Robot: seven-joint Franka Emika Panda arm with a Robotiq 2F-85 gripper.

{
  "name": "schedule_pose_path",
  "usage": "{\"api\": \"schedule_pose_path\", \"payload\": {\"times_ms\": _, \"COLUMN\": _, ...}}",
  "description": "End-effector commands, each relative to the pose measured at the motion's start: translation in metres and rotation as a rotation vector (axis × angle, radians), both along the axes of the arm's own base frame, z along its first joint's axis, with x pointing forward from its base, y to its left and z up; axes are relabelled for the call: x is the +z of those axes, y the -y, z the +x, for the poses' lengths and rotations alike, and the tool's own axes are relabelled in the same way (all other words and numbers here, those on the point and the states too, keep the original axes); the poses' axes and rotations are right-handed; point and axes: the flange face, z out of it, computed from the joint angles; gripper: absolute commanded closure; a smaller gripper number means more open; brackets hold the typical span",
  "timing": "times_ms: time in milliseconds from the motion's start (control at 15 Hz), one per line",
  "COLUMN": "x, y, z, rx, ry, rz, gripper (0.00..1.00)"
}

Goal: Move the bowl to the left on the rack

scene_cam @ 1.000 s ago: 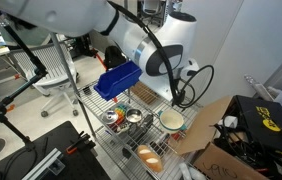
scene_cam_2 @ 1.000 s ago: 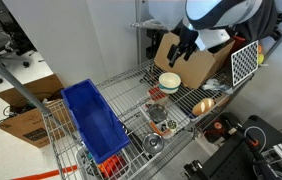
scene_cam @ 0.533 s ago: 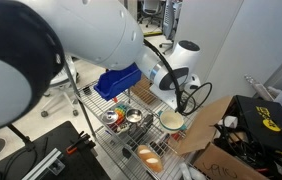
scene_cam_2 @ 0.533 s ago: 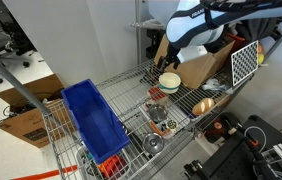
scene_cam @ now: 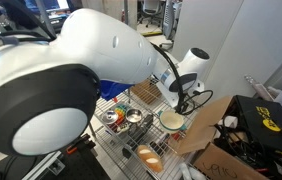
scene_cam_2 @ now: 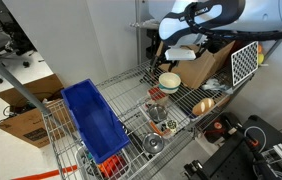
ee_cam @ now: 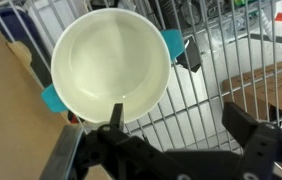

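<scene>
Next, my open gripper lowers astride the cream bowl's rim below it, since one finger overlaps the bowl and the other hangs over bare wire.
The cream bowl with a pale yellowish inside sits upright on the wire rack, filling the upper left of the wrist view. It also shows in both exterior views at the rack's end next to a cardboard box. My gripper is open and empty, just above the rack. One fingertip overlaps the bowl's near rim; the other finger is over bare wire to the side. In both exterior views the gripper hangs right above the bowl.
Shiny metal bowls lie mid-shelf. A blue plastic bin takes up the far end. A cardboard box stands right behind the bowl. A white tub of orange and red things sits on the lower tier. Teal handles stick out from the sides of the bowl.
The arm has swung in and come down over the cream bowl; the gripper is now just above it. The bowl has not moved.
</scene>
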Motion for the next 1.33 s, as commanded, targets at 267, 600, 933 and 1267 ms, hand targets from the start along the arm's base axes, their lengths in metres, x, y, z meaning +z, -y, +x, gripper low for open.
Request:
{"api": "schedule_pose_path", "payload": {"times_ms": 267, "x": -0.033, "y": -0.001, "z": 0.015, "rx": -0.192, "ry": -0.067, "rz": 0.110, "gripper": 0.00}}
{"api": "schedule_pose_path", "payload": {"times_ms": 600, "x": -0.049, "y": 0.008, "z": 0.011, "rx": -0.214, "ry": -0.181, "rz": 0.115, "gripper": 0.00}}
{"api": "schedule_pose_path", "payload": {"times_ms": 933, "x": -0.055, "y": 0.016, "z": 0.007, "rx": -0.231, "ry": -0.267, "rz": 0.125, "gripper": 0.42}}
{"api": "schedule_pose_path", "payload": {"times_ms": 1267, "x": -0.061, "y": 0.016, "z": -0.001, "rx": -0.222, "ry": -0.369, "rz": 0.136, "gripper": 0.80}}
